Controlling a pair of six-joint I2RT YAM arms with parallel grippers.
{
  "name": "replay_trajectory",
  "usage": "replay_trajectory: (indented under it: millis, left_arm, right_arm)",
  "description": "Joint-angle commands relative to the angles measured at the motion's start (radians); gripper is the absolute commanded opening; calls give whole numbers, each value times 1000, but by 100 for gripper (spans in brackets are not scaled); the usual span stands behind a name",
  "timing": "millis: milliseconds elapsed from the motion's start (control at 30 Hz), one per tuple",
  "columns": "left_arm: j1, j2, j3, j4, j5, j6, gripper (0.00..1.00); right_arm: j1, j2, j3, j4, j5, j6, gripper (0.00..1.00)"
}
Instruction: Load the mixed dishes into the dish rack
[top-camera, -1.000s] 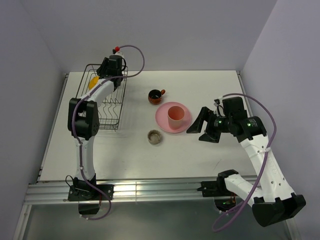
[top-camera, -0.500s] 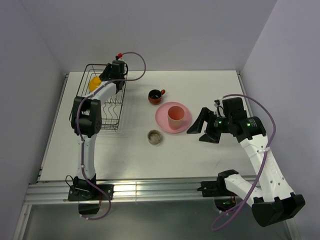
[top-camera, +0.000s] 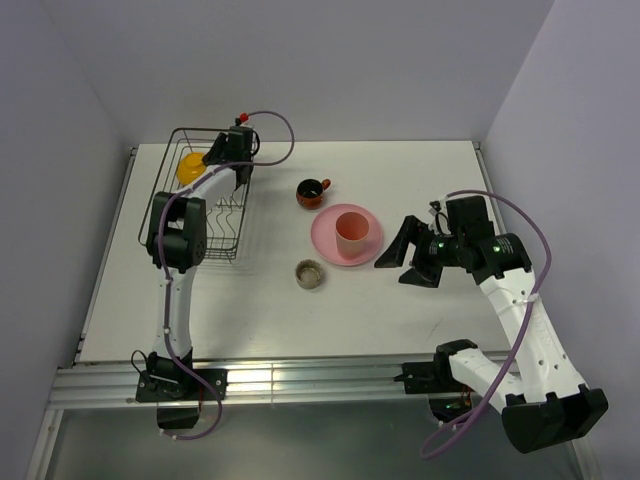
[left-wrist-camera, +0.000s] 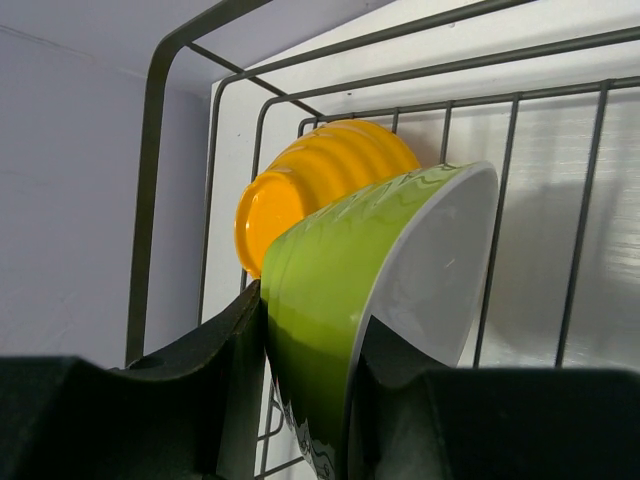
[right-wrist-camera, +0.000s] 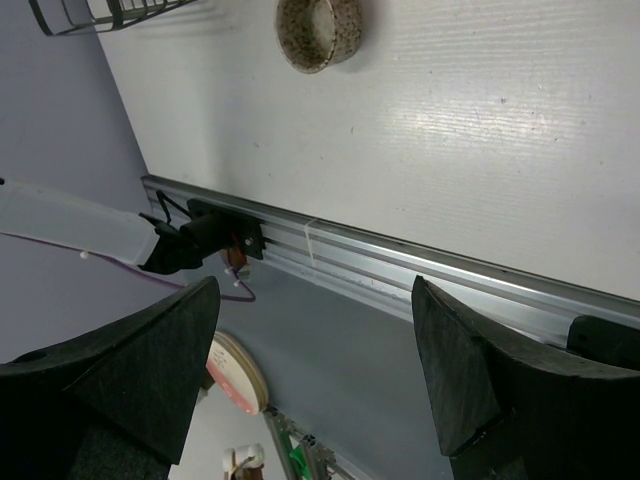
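The orange-yellow bowl (left-wrist-camera: 300, 190) is crowding the outside of the green bowl, so next my left gripper will move away from it, toward the edge of the rack by the mug, and then open.
My left gripper (top-camera: 218, 157) is over the far end of the black wire dish rack (top-camera: 222, 235). It is shut on the rim of the white bowl with the yellow-green outside (left-wrist-camera: 330, 290), which is tilted on edge. One finger is inside the bowl and one outside. The orange-yellow bowl (left-wrist-camera: 300, 190) lies just behind it in the rack, also in the top view (top-camera: 189, 166). The pink tumbler (top-camera: 350, 232) stands on the pink plate (top-camera: 325, 245). The dark red-brown mug (top-camera: 312, 192) and the small grey-brown dish (top-camera: 309, 273) sit on the table. My right gripper (top-camera: 398, 258) is open and empty, just right of the plate.
The rack's wires (left-wrist-camera: 150, 150) close in on the left gripper (left-wrist-camera: 305, 370). In the right wrist view the grey-brown dish (right-wrist-camera: 320, 30) is at the top, with the table's metal front rail (right-wrist-camera: 400, 265) below it. The open right gripper (right-wrist-camera: 315, 350) hangs above.
My left wrist has moved down at the rack's far end with the green-sided bowl, bringing it up against the orange bowl. The right arm has not moved.
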Motion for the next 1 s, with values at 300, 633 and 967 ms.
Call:
replay_trajectory:
  millis: [300,633,967]
  left_arm:
    - [-64,29,60,28,-27,-23,3]
    - [-66,35,33,54,-59,-12,9]
    - [-92,36,20,77,-95,-4,45]
  right_arm:
    - [-9,-27,-17,33,-14,10,84]
    - [-9,-27,-17,36,-18,10,84]
    - [-9,-10,-11,38,-25,-5,84]
